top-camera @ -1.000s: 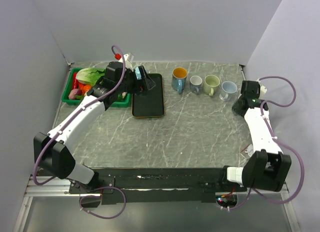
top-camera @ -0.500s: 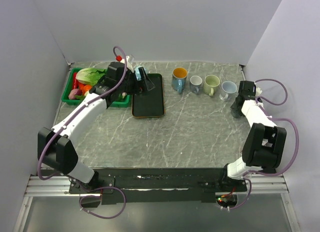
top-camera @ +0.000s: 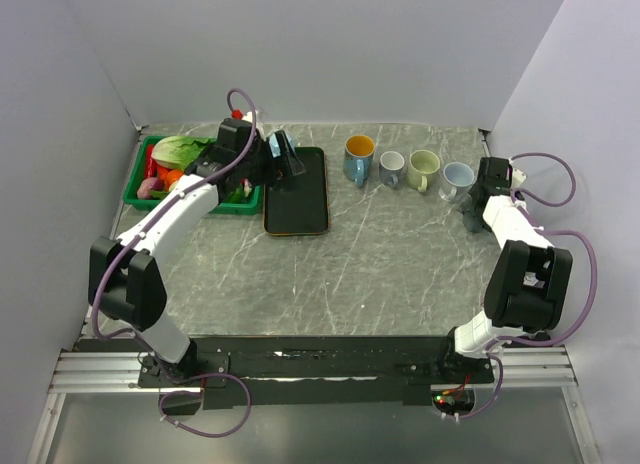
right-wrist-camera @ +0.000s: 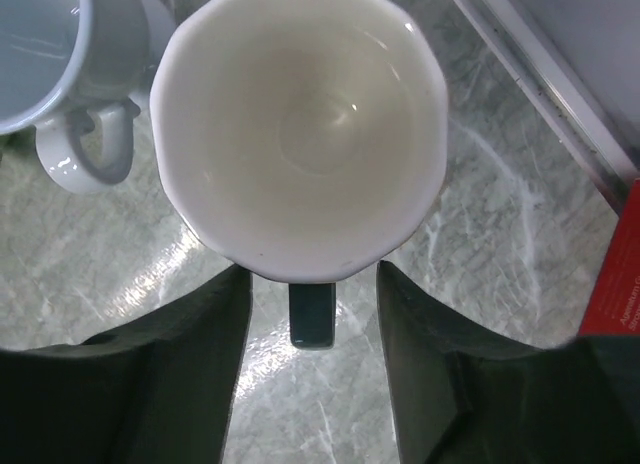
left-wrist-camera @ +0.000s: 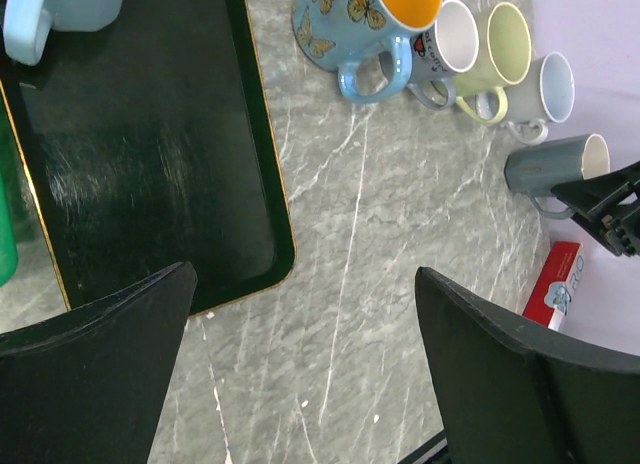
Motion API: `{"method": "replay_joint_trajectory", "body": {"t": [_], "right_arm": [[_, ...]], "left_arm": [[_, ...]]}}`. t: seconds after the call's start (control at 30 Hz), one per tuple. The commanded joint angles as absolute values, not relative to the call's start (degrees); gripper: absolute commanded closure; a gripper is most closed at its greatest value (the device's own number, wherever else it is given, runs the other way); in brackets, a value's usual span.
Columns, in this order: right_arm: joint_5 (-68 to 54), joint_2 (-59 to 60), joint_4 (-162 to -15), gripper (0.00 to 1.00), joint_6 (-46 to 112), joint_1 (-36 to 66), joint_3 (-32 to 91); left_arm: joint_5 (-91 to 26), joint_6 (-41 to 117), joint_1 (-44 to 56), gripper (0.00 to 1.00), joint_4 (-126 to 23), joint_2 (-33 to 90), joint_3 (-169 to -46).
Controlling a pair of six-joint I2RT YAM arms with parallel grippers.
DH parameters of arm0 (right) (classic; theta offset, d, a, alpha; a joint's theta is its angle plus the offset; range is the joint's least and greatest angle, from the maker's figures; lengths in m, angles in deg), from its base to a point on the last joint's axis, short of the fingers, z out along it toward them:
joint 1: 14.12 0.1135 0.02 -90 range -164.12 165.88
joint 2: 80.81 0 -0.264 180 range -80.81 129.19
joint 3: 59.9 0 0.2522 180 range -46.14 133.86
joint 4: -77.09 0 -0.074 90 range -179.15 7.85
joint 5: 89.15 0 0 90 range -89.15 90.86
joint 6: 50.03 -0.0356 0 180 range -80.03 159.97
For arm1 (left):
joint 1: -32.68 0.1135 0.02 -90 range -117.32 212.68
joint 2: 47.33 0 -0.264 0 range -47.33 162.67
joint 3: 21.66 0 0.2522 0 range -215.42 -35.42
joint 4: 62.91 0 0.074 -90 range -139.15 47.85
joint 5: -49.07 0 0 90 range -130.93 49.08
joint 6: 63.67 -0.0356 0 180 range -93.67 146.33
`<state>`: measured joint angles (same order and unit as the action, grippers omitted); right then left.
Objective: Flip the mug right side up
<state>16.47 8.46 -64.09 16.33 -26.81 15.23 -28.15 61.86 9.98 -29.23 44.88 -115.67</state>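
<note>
My left gripper turns outward and lowers onto the handle of the light blue mug on the tray next, since that handle sticks out clear.
The grey mug (right-wrist-camera: 300, 124) stands upright on the table with its white inside facing up, at the right end of the mug row (top-camera: 468, 221). Its dark handle (right-wrist-camera: 312, 314) points toward me between the fingers of my right gripper (right-wrist-camera: 311, 284). That gripper is open, with a gap on each side of the handle. From the left wrist view, the same mug (left-wrist-camera: 555, 169) shows beside the right gripper (left-wrist-camera: 605, 209). My left gripper (left-wrist-camera: 305, 294) hangs open and empty over the black tray (left-wrist-camera: 150, 184).
Four more mugs stand in the row: blue butterfly (top-camera: 358, 156), small grey (top-camera: 391, 167), pale green (top-camera: 423, 169), light blue (top-camera: 457, 179). Another light blue mug (left-wrist-camera: 60, 9) sits on the tray. A green vegetable basket (top-camera: 135, 189) is far left. A red box (left-wrist-camera: 555, 284) lies by the right wall.
My right gripper has opened and let go of the grey mug's handle. Both arms' elbows have moved toward the back, away from their bases; the left gripper stays open over the tray.
</note>
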Motion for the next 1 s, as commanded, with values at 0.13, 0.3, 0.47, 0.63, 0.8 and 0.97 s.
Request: {"method": "replay_joint_trajectory", "body": {"t": [0.13,0.3,0.47,0.63,0.8,0.97], "right_arm": [[19.7,3.7,-59.6,0.21,13.6,-27.1,21.1],[15.1,0.0,-53.0,0.09,11.4,-27.1,24.8],[11.6,-5.1,-50.0,0.07,10.9,-25.0,25.7],[4.5,-13.4,-53.5,0.06,11.1,-24.1,23.9],[-4.9,-19.2,-58.1,0.05,11.1,-23.1,22.6],[-8.2,-19.2,-58.0,0.06,11.1,-22.8,23.1]], "left_arm": [[-31.2,59.7,10.3,0.04,-29.2,47.9,-121.8],[-39.9,57.8,10.3,0.04,-28.5,52.0,-125.4],[-44.4,54.6,10.3,0.04,-27.8,58.0,-129.8],[-45.3,50.7,10.3,0.04,-29.6,62.9,-132.8],[-47.3,45.3,10.4,0.04,-30.7,69.6,-137.5],[-48.6,40.7,10.5,0.04,-31.2,75.4,-141.2]]}}
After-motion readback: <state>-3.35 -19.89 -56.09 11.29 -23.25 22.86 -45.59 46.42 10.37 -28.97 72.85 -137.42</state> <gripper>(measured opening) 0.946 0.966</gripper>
